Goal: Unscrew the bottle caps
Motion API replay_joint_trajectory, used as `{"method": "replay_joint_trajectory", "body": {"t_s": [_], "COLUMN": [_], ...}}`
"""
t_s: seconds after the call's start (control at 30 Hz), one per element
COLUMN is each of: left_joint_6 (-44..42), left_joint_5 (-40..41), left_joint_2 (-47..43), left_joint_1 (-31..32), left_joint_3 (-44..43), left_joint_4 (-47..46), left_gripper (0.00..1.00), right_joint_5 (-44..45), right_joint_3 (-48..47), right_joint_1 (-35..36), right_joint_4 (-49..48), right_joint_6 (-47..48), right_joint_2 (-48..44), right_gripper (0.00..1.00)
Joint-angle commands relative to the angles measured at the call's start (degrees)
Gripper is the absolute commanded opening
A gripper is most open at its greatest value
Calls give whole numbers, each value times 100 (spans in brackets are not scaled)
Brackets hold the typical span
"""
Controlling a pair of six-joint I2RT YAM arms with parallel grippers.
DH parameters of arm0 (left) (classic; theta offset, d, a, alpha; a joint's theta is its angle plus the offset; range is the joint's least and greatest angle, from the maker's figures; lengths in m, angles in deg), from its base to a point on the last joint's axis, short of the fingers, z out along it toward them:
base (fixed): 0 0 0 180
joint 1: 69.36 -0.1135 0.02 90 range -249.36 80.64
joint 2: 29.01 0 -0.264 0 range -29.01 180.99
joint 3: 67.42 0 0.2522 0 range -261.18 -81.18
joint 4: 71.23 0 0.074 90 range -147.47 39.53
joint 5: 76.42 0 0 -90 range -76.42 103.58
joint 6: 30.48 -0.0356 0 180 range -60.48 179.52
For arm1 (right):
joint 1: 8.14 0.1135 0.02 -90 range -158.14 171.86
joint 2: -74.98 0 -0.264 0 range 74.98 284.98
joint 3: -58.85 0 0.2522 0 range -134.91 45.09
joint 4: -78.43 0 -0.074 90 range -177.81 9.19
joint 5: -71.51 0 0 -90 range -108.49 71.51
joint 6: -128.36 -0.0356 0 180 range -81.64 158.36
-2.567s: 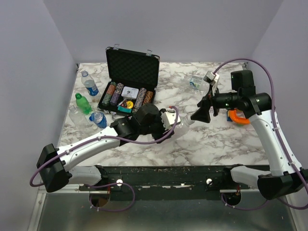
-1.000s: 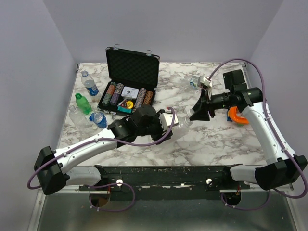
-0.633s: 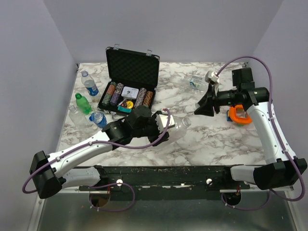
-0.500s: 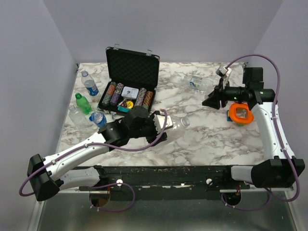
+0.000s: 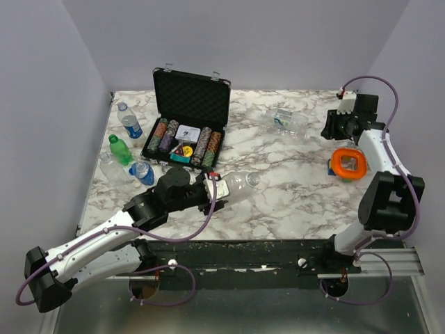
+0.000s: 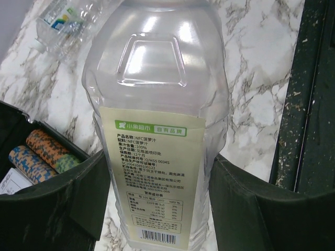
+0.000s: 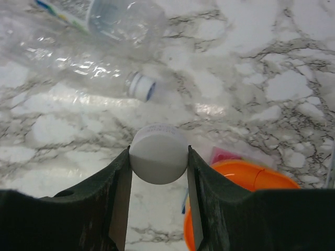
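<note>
I will lower my right gripper next, then move it away from my base, low over the marble [image 5: 322, 137] [image 7: 205, 104] beside the capped neck.
My left gripper [image 5: 211, 188] [image 6: 159, 159] is shut on a clear bottle [image 5: 236, 184] [image 6: 157, 104] with a pale label, holding it by its lower body just above the near middle of the table, neck pointing right. At the back right, my right gripper [image 5: 329, 128] [image 7: 158, 157] is shut on a white bottle cap [image 7: 158, 154], pinched between both fingers above the marble. To the left of it lies a clear bottle [image 5: 288, 120] [image 7: 78, 57] with a white and blue cap [image 7: 140, 86] on its neck. Several more bottles [image 5: 128, 124] stand or lie at the left edge, one of them green [image 5: 119, 149].
An open black case [image 5: 189, 97] with striped poker chips [image 6: 44, 151] sits at the back left of the marble table [image 5: 292, 195]. An orange container [image 5: 348, 165] [image 7: 251, 183] stands near the right edge, close under my right gripper. Walls close in on three sides.
My right arm has swung from the held bottle's neck to the back right corner, carrying the white cap. My left arm has drawn back to the left with the bottle.
</note>
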State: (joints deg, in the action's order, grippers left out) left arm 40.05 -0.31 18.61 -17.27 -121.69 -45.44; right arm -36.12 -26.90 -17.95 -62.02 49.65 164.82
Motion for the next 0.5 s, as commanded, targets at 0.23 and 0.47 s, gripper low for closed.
{"method": "replay_joint_trajectory", "body": {"t_s": [0.23,0.47], "left_joint_6": [-295,-321], "left_joint_5": [229,123], "left_joint_2": [-7,11], "left_joint_1": [-68,-68], "left_joint_3": [158,149], "left_joint_4": [-316,-289], "left_gripper": [0,0], "right_joint_5": [805,752], "right_joint_3": [-1801,-2626], "right_joint_1": [-154,-162], "right_joint_4": [199,576], "right_joint_6": [-285,-320], "right_joint_2": [2054,2871], "right_gripper": [34,36]}}
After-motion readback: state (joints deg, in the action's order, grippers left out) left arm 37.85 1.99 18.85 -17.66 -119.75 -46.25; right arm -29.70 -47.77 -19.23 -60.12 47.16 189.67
